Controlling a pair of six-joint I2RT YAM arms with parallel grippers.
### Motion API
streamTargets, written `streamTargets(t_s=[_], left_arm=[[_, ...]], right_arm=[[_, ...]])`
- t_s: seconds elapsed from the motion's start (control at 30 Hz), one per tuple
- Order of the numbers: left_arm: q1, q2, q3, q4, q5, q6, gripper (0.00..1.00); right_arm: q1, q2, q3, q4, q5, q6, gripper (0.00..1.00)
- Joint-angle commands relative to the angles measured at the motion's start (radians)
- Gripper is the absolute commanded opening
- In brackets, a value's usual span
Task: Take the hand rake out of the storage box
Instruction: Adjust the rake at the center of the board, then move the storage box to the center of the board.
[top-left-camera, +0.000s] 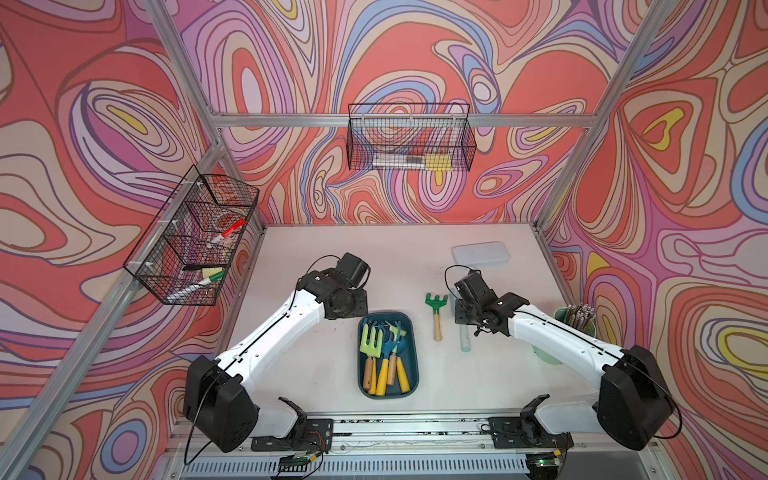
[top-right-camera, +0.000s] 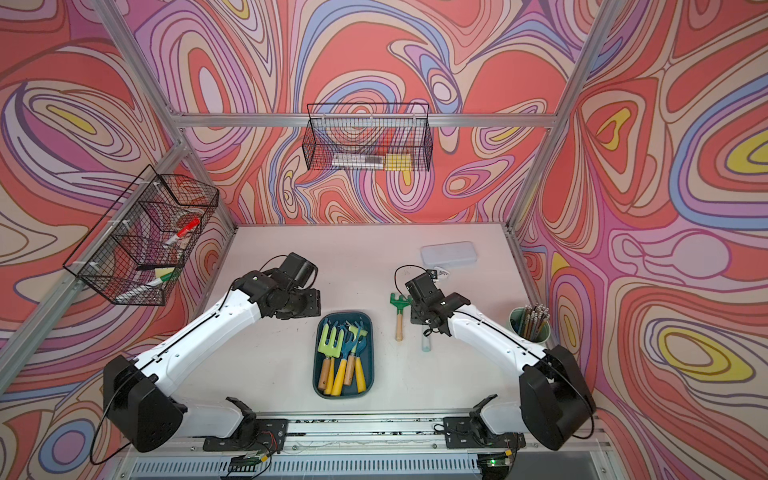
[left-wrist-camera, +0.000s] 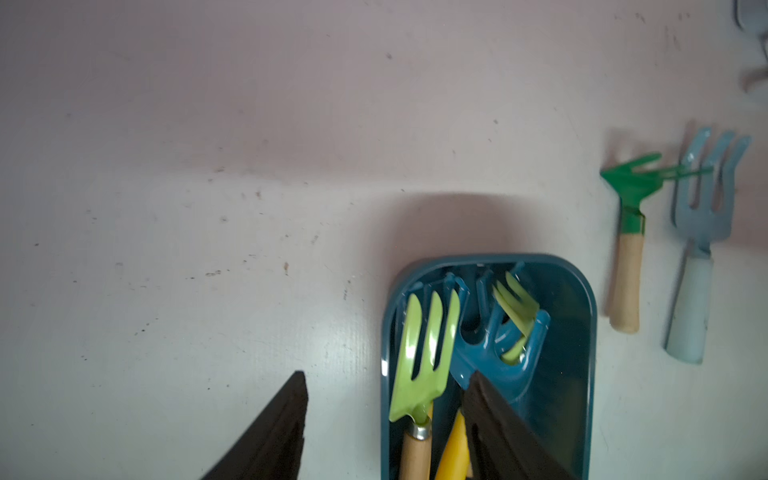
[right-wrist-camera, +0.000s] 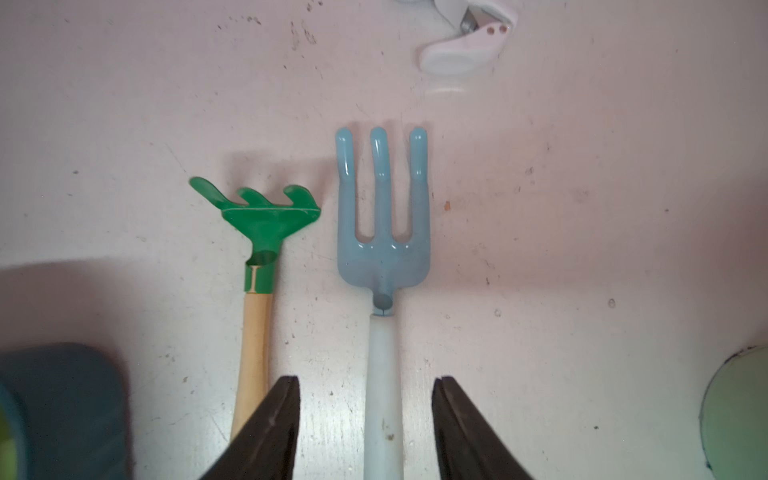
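The storage box still stands close to the robot's side of the table, so the robot's left gripper needs to move back and down to the storage box and close on the wooden handle (top-left-camera: 368, 365) (left-wrist-camera: 416, 453) of the green fork inside it to shift the box forward.
The dark teal storage box (top-left-camera: 409, 345) (top-right-camera: 366, 332) (left-wrist-camera: 573, 332) lies at the table's front middle. In it lie a lime fork (left-wrist-camera: 428, 345), a blue hand rake (left-wrist-camera: 498, 353) and a lime rake head (left-wrist-camera: 515, 307), with yellow and wooden handles. Right of the box, a green rake (top-left-camera: 436, 309) (right-wrist-camera: 257, 249) and a pale blue fork (top-left-camera: 465, 338) (right-wrist-camera: 382, 228) lie side by side on the table. My left gripper (left-wrist-camera: 386, 374) hangs open over the box's left rim. My right gripper (right-wrist-camera: 366, 379) is open, its fingers either side of the pale fork's handle, apart from it.
A translucent white case (top-left-camera: 480, 253) lies at the back right, a small white clip (right-wrist-camera: 465, 41) near it. A green cup of pencils (top-left-camera: 575, 324) stands at the right edge. Black wire baskets hang on the left wall (top-left-camera: 195, 237) and back wall (top-left-camera: 411, 137).
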Motion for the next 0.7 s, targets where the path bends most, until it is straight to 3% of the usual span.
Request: streamTargets(t_s=[0.0, 0.07, 0.27, 0.5, 0.67], left_arm=[[-0.095, 0.006, 0.005, -0.095, -0.070, -0.033, 0.62], [-0.152, -0.017, -0.032, -0.095, -0.081, -0.061, 0.62], [-0.188, -0.088, -0.160, -0.069, 0.022, -0.121, 0.57], [-0.366, 0.022, -0.102, -0.174, -0.185, -0.255, 0.51], [-0.415, 0.075, -0.142, -0.143, -0.198, -0.293, 0.47]], right_arm=[[-0.003, -0.004, 0.030, -0.054, 0.007, -0.036, 0.53], [-0.003, -0.019, 0.021, -0.035, -0.006, -0.027, 0.54], [-0.003, -0.053, -0.007, 0.018, -0.068, -0.005, 0.54], [0.000, -0.038, -0.014, 0.050, -0.080, 0.010, 0.53], [-0.001, -0.047, -0.024, 0.037, -0.046, 0.001, 0.54]])
